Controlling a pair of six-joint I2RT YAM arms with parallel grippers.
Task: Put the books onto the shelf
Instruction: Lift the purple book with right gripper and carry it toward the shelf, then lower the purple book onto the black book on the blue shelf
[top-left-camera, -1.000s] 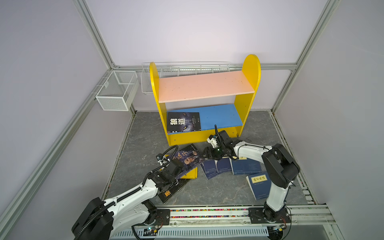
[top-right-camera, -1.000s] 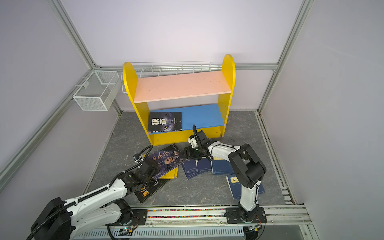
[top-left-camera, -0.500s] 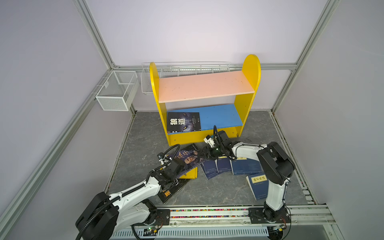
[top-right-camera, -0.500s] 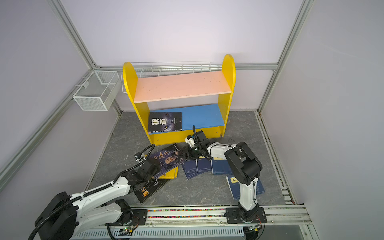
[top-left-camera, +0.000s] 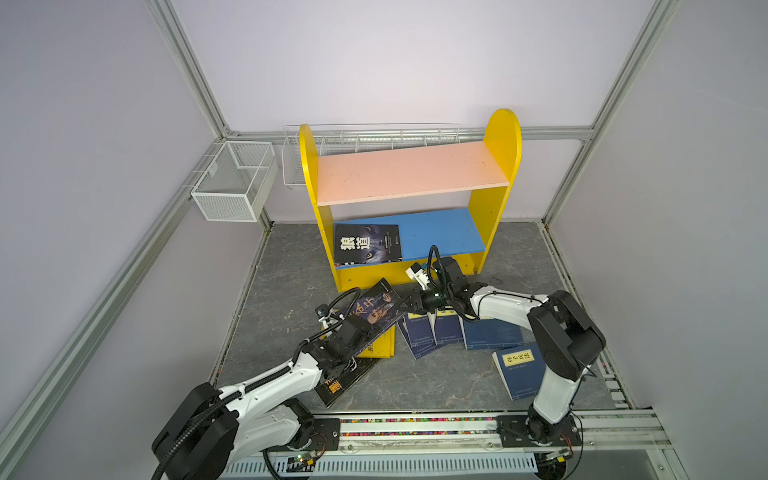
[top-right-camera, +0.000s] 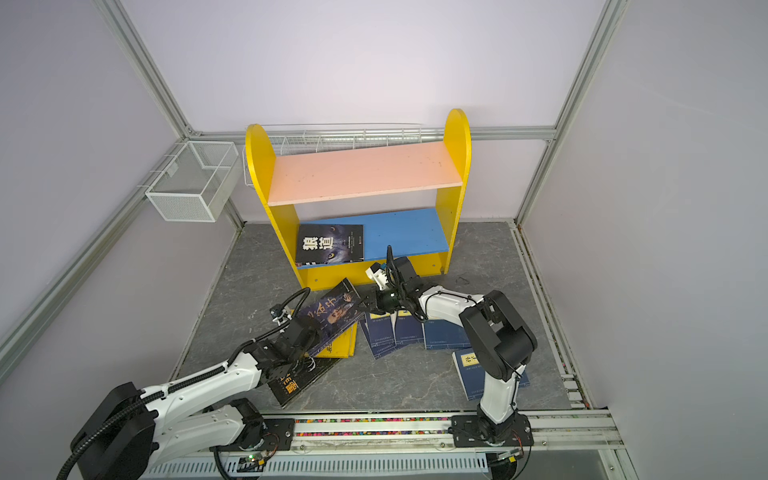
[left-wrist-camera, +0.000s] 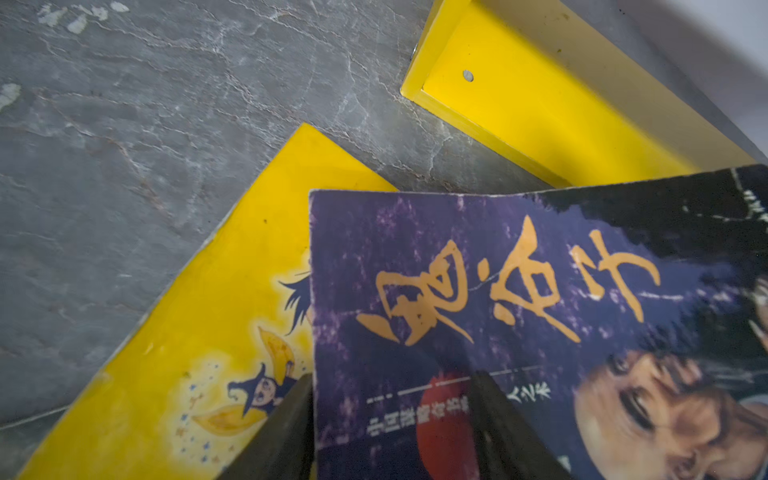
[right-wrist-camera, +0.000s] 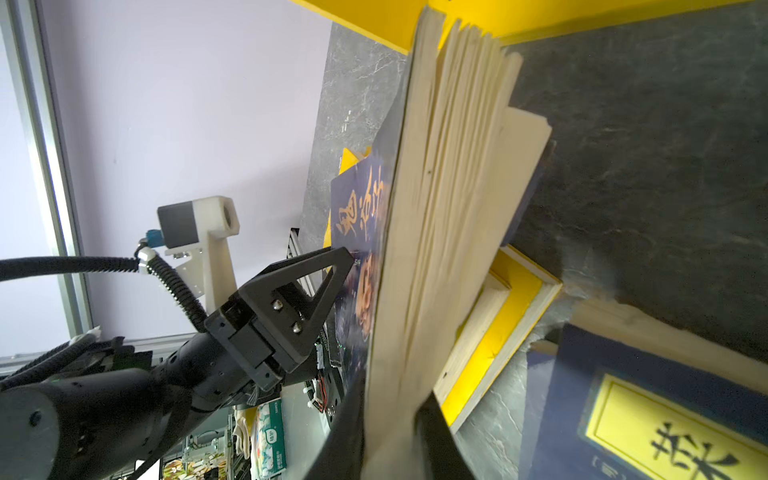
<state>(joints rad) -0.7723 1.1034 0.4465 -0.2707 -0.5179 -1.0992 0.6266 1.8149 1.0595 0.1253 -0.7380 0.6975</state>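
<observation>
I will raise the purplish book (top-left-camera: 376, 313) up and outward with my right gripper, then lower and release it onto the wolf-face book (top-left-camera: 365, 245), whose cover lies flat with room above.
A purplish book (top-left-camera: 376, 313) (top-right-camera: 332, 313) is raised at a tilt off the floor pile in front of the shelf (top-left-camera: 503, 137). My left gripper (top-left-camera: 359, 330) (left-wrist-camera: 392, 376) is open over its left end, holding nothing. My right gripper (top-left-camera: 409, 305) (right-wrist-camera: 395, 386) is shut on the fanned page block (right-wrist-camera: 436, 208) at the far corner. A yellow cartoon book (top-left-camera: 380, 349) (left-wrist-camera: 208, 332) and a black book (top-left-camera: 345, 380) lie beneath it. Navy books (top-left-camera: 490, 334) lie to the right. A wolf-face book (top-left-camera: 365, 245) rests on the blue board (top-left-camera: 440, 232).
The pink upper board (top-left-camera: 411, 170) is bare. A white mesh basket (top-left-camera: 232, 183) hangs on the left wall, and a long wire basket (top-left-camera: 370, 137) runs behind the shelf. One navy book (top-left-camera: 517, 370) lies beside the right arm's base. The arms' rail (top-left-camera: 415, 426) lines the front.
My right gripper has slid left to the purplish book's corner and closed on its pages. The left gripper has stayed open, and the book's right side has been lifted.
</observation>
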